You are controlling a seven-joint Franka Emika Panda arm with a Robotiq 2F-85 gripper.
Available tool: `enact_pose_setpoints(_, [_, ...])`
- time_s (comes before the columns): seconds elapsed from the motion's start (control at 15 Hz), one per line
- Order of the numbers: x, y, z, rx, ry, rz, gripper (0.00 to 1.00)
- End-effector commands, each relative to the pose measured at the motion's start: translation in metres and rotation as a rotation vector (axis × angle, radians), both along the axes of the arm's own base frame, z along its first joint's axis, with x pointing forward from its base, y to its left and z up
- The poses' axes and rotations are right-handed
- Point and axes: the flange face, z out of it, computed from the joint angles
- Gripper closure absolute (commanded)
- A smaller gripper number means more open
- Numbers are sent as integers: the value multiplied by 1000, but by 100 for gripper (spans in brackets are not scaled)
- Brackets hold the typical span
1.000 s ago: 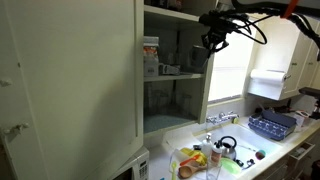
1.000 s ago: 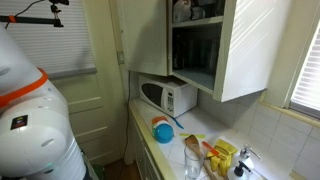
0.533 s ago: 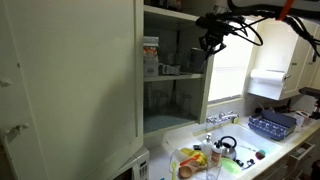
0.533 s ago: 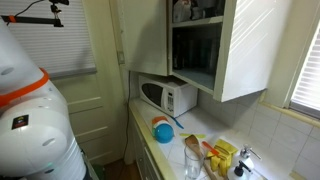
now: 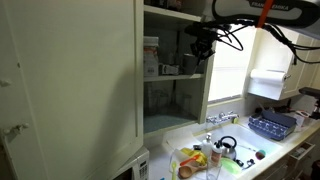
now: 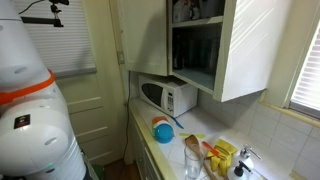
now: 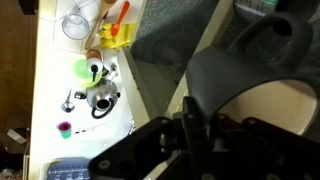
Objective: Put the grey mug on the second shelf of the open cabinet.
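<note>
I need to move my gripper deeper into the cabinet onto the thin white shelf next and let go of the mug there, because the mug is still hanging by the cabinet's front edge.
The grey mug takes up the right part of the wrist view, its handle at the top right. My gripper is shut on its rim, one finger on each side of the wall. In an exterior view the gripper holds the dark mug at the right front edge of the open cabinet, level with the compartment above a thin white shelf. The cabinet's large cream door stands open. In the other exterior view the cabinet shows, but the gripper is hidden.
A box and other items stand on the shelves beside the gripper. Below are a counter with a kettle, a blue rack, yellow items and a microwave. A paper towel holder hangs nearby.
My gripper with the mug has moved left, from in front of the window toward the cabinet's open front, and the arm has swung with it.
</note>
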Motion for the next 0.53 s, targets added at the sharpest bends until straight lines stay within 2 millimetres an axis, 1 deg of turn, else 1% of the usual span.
enact_pose_setpoints(0.0, [8, 1, 12, 22, -31, -13, 98])
enact_pose_setpoints(0.47, [12, -3, 17, 9, -70, -22, 98])
